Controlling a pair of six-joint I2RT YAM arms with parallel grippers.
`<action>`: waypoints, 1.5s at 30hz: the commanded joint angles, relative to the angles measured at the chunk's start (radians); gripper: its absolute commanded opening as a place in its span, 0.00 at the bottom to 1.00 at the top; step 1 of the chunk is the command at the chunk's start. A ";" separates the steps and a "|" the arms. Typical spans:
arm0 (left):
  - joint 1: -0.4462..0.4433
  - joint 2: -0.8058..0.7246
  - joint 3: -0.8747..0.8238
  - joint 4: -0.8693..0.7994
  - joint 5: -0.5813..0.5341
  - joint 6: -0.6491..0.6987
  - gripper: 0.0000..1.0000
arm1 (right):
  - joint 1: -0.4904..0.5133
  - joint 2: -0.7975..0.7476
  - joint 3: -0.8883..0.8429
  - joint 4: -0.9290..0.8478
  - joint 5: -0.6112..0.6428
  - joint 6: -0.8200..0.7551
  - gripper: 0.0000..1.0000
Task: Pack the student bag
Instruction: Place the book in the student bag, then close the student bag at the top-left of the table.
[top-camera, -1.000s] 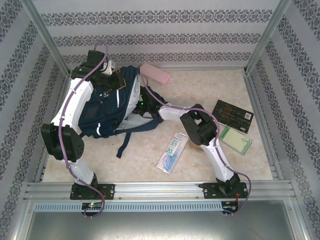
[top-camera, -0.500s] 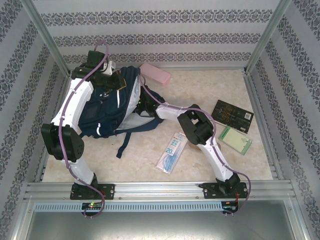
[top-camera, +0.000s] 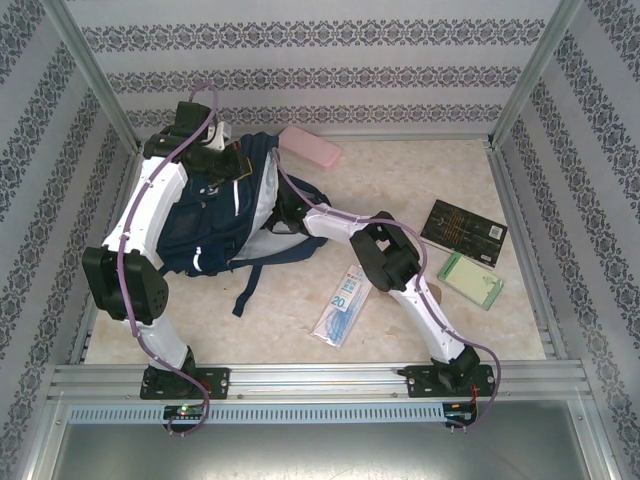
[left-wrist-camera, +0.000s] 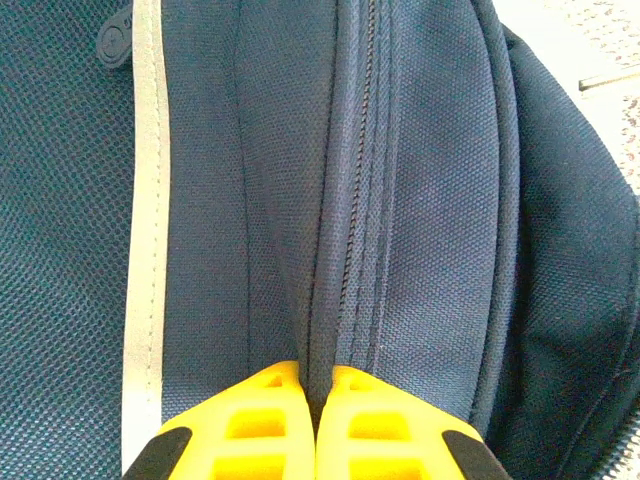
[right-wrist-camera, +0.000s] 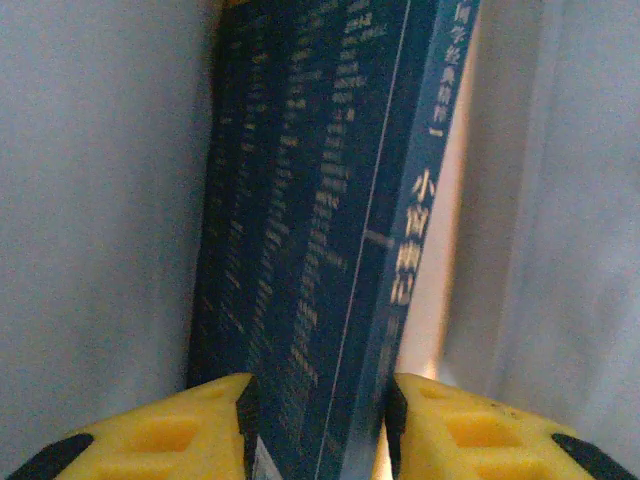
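Observation:
The dark blue book stands inside the bag, so my left gripper should lower the fold of blue fabric toward the bag's grey-lined opening (top-camera: 264, 212) and open to let go of it.
The navy student bag (top-camera: 205, 225) lies at the back left with its mouth facing right. My left gripper (top-camera: 236, 165) sits at the bag's top edge. It is shut on a fold of the blue fabric (left-wrist-camera: 316, 375) beside the zipper seam (left-wrist-camera: 365, 200) and holds the mouth up. My right gripper (top-camera: 283, 208) reaches into the mouth. Inside, a dark blue book (right-wrist-camera: 320, 230) with pale print stands between the yellow fingers (right-wrist-camera: 170, 435), against the grey lining (right-wrist-camera: 90, 200). The jaws stand apart around the book's lower end, which leans askew between them.
A pink pencil case (top-camera: 312, 148) lies behind the bag. A clear packet of pens (top-camera: 344, 305) lies at the centre. A dark book (top-camera: 465, 232) and a green notebook (top-camera: 472, 279) lie at the right. The bag's strap (top-camera: 247, 285) trails toward the front.
My right arm has pushed further left into the bag's mouth with the book, and its jaws have widened. The left arm has kept its hold and place.

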 joint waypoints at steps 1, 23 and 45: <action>0.012 -0.016 0.018 0.021 -0.055 0.052 0.00 | -0.021 -0.122 -0.094 -0.034 -0.002 -0.066 0.43; -0.035 0.074 -0.228 0.223 0.018 0.038 0.05 | -0.407 -0.791 -0.760 -0.434 0.308 -0.334 0.48; -0.056 0.075 -0.203 0.185 0.028 0.051 0.51 | -0.764 -0.444 -0.426 -0.859 0.489 -0.426 0.46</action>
